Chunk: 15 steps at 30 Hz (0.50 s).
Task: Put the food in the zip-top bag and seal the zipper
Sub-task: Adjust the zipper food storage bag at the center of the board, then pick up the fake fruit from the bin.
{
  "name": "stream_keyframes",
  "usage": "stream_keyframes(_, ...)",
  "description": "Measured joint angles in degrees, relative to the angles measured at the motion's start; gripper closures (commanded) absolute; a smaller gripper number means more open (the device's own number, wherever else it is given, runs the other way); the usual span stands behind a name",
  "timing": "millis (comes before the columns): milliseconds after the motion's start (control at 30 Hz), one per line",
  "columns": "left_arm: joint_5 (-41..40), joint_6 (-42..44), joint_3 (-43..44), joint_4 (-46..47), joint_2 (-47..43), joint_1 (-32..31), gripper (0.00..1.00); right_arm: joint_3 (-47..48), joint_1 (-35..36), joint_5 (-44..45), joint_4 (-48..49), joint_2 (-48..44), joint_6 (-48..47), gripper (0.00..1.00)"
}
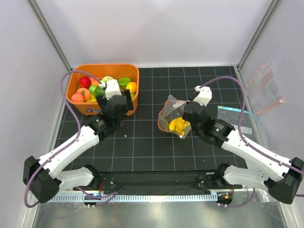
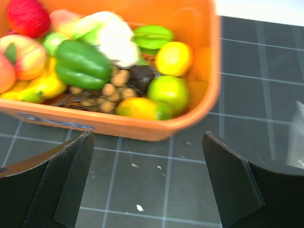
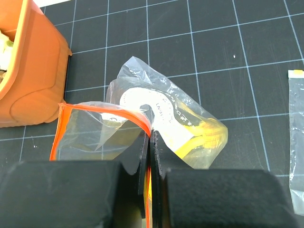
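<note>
The red piece (image 1: 85,81) (image 2: 28,18) is at the bin's far corner beyond the peaches, so my left gripper will next go outward past the bin's front side, then down onto it.
The food (image 1: 88,90) fills an orange bin (image 1: 102,69) at the back left: green pepper (image 2: 80,64), white cauliflower (image 2: 116,40), peaches, limes, a red piece. My left gripper (image 2: 147,142) hangs open and empty over the mat just in front of the bin's front wall (image 2: 142,128). The zip-top bag (image 3: 95,137) lies mid-table with its mouth gaping, and a yellow banana (image 3: 204,135) shows inside it. My right gripper (image 3: 149,137) is shut on the bag's (image 1: 184,129) red-orange zipper (image 3: 109,111) at the mouth edge. In the top view the left gripper (image 1: 115,118) and right gripper stand apart.
A flat clear bag (image 1: 232,114) lies on the gridded mat right of the right gripper, and its edge (image 3: 297,142) shows in the right wrist view. The bin's corner (image 3: 33,80) stands left of the zip-top bag. White walls enclose the table.
</note>
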Motion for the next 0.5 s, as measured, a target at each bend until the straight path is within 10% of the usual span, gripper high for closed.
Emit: stream_keyframes(500,-0.2,1.5,28.2,-10.3,26.7,20.6,0.00,-0.7,0.0,-2.3,1.9,0.4,-0.1,0.99)
